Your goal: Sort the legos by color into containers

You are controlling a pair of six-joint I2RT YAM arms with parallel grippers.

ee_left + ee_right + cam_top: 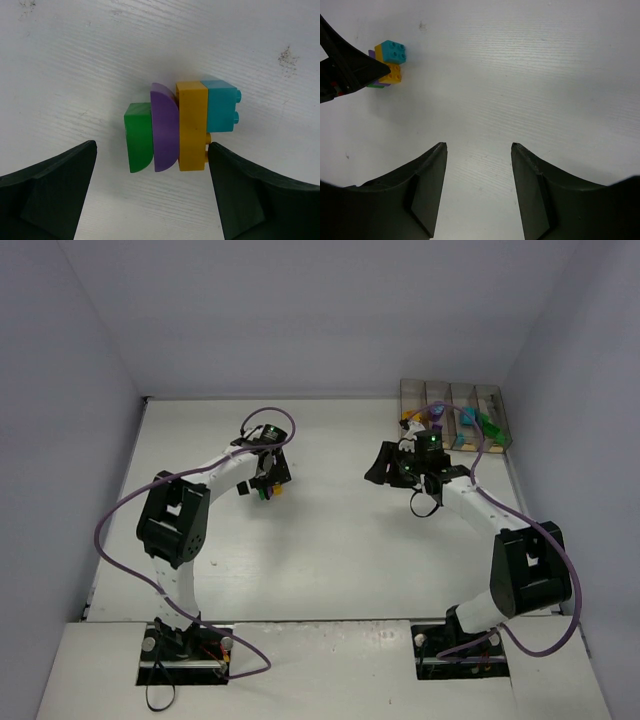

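Observation:
My left gripper needs to lower its open fingers slightly next and close across the green point(138, 136), purple and yellow bricks, since the joined cluster is below it between those fingers.
A joined cluster of legos lies on the white table in the left wrist view: green point(138, 136), purple point(165, 128), yellow point(192, 125) and teal point(220, 106), side by side. My left gripper point(151, 148) is open and straddles the cluster's near end; its right fingertip point(220, 155) touches the yellow brick's stud, while the left fingertip stands apart. In the top view the left gripper point(268, 483) is over this cluster. My right gripper point(479, 146) is open and empty over bare table; it sees the cluster point(389, 62) far left. The containers point(455, 392) stand at the back right, holding several legos.
The right gripper point(382, 464) points left, just in front of the containers. A yellow brick point(410, 424) lies at the bins' left end. White walls enclose the table point(330, 540) on the back and both sides.

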